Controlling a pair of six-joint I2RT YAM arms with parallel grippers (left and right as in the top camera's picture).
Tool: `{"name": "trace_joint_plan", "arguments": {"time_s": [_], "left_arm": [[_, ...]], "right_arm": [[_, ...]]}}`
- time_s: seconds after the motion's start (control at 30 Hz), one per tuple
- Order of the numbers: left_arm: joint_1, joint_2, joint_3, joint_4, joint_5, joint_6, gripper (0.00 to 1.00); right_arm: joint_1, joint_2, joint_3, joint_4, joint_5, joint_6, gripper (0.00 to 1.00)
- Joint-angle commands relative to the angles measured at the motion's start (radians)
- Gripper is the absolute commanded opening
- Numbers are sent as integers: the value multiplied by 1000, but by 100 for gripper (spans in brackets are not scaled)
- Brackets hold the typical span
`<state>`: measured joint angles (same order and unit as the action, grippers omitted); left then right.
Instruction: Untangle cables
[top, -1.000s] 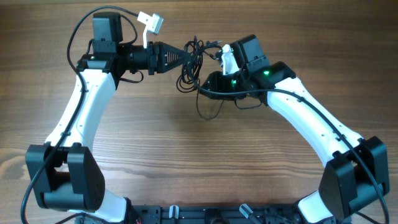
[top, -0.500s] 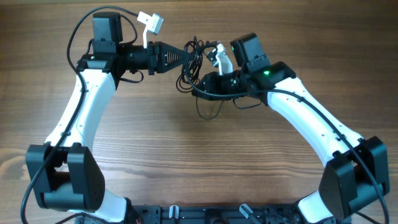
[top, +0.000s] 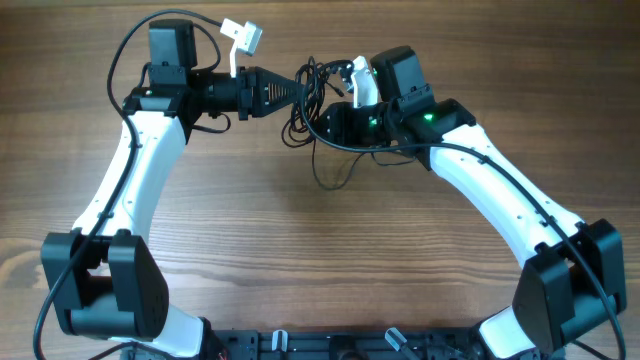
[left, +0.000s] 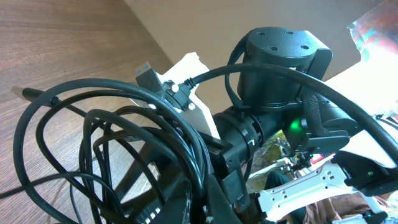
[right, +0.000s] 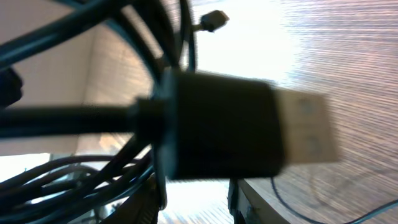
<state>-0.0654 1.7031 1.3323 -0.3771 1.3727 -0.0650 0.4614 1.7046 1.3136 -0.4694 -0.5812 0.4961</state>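
The cords still hang lifted, so my left gripper should next lower the bundle to the wooden tabletop and release it.
The cables (top: 318, 100) are a tangle of thin black cords lifted between my two grippers at the table's far middle, with one loop (top: 332, 172) trailing onto the wood. My left gripper (top: 303, 92) points right and is shut on the bundle. In the left wrist view the cords (left: 112, 124) fan out from its jaws (left: 196, 202). My right gripper (top: 330, 118) reaches in from the right, part open on cords of the same tangle. In the right wrist view a big black plug (right: 224, 127) with a silver tip (right: 308, 127) lies blurred across its fingertips (right: 196, 186) and hides them.
The wooden table (top: 300, 260) stretches toward the near edge. A white camera bracket (top: 243, 38) sticks up on the left gripper. The right arm's wrist (left: 280, 56) fills the left wrist view just behind the tangle. A small plug (right: 214, 20) dangles farther off.
The right gripper has moved up and a little left, closer to the left gripper, taking cords with it; the trailing loop shifted slightly. The left arm has stayed still.
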Motion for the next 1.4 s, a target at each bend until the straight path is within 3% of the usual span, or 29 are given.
{"name": "trace_joint_plan", "arguments": {"time_s": [0.0, 0.17, 0.43, 0.93, 1.37], "left_arm": [[-2, -7, 6, 2, 13, -2, 4], [-2, -7, 6, 2, 13, -3, 4], [-2, -7, 6, 2, 13, -21, 4], [-2, -7, 6, 3, 13, -21, 4], [68, -7, 6, 2, 36, -51, 4]], "right_arm": [[1, -3, 6, 11, 66, 13, 37], [25, -3, 6, 61, 78, 65, 37], [60, -3, 6, 92, 278, 110, 37], [62, 7, 6, 41, 532, 133, 36], [34, 169, 6, -28, 712, 196, 30]]}}
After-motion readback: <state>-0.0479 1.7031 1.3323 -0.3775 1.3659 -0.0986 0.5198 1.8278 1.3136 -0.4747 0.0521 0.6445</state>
